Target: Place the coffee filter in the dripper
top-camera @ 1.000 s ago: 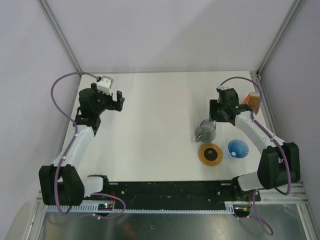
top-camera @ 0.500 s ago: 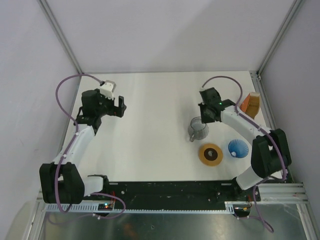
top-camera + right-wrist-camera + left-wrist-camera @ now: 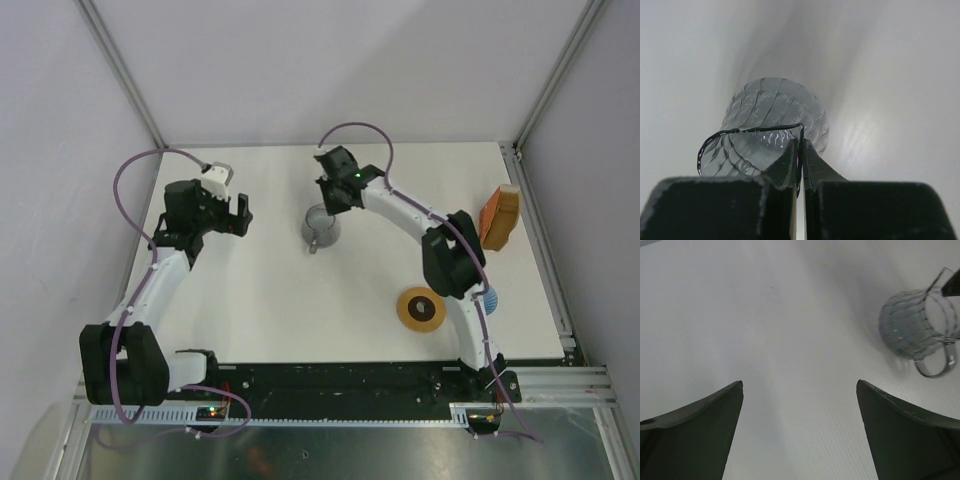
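Bare tabletop lies left in the top view, so my right gripper should go there next and release the jug's rim.
The coffee filter (image 3: pixel 500 215), a tan-orange paper fan, lies at the table's right edge. Only a blue sliver of the dripper (image 3: pixel 490 298) shows, behind the right arm's elbow. My right gripper (image 3: pixel 328 207) reaches to the back middle of the table, far from both. It is shut on the rim of a clear glass jug (image 3: pixel 320 229). In the right wrist view the jaws (image 3: pixel 801 145) pinch the thin wall of the ribbed jug (image 3: pixel 775 112). My left gripper (image 3: pixel 240 212) stands open over bare table at the back left, with nothing between its fingers (image 3: pixel 715 415); the jug (image 3: pixel 917 330) shows at its upper right.
A flat round amber disc with a dark centre hole (image 3: pixel 421 308) lies right of centre near the front. The right arm stretches diagonally across the table's right half. Grey walls and metal posts close in the table at the back and sides.
My right gripper closed on the jug's rim and swept left with it, from beside the amber disc to the back middle. The left arm barely moved.
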`<state>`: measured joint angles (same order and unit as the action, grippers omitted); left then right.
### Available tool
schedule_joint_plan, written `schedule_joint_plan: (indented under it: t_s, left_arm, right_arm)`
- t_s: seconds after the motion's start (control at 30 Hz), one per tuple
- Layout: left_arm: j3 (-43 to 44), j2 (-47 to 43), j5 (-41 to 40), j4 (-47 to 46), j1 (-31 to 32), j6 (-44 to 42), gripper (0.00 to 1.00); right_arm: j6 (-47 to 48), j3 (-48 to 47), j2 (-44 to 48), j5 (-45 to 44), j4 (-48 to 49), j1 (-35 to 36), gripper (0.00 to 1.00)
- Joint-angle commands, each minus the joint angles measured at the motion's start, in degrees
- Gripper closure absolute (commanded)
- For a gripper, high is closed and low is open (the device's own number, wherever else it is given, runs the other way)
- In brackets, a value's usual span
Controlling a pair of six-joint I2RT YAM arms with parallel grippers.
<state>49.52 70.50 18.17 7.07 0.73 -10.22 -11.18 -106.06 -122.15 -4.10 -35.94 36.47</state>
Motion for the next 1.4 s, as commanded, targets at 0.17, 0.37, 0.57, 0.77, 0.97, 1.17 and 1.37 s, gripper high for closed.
schedule_joint_plan:
  t_s: [0.17,0.37,0.57,0.77,0.97,1.17,1.37]
  left_arm:
    - [2.82,0.81,-0.08,0.51,0.06,-1.32,0.0]
    - [3.02,1.31,2.56,1.25,0.06,-1.13,0.0]
    - [2.89,1.94,4.92,1.8,0.26,-1.03,0.0]
    - [2.97,2.05,5.57,2.27,0.58,-1.05,0.0]
    - [2.62,1.76,8.88,3.09,0.91,-1.61,0.01]
    - [1.81,1.17,13.57,4.66,3.74,-3.71,0.09]
    - [0.01,2.15,14.45,5.46,10.75,-6.47,0.15]
  right_arm:
    - [-1.17,-21.42,-12.46,3.36,-5.66,2.98,1.0]
    - [-1.82,-20.94,-13.53,3.44,-5.5,3.08,0.99]
    - [-2.54,-19.92,-12.84,4.79,-5.44,3.32,0.76]
    - [-2.22,-20.55,-9.67,5.41,-4.66,3.97,0.58]
    - [-0.62,-16.48,-0.08,3.39,-3.31,3.53,0.41]
    - [-1.48,8.42,21.61,2.58,3.64,-1.55,0.04]
    - [-3.71,29.97,36.29,-4.83,-1.02,-4.94,0.01]
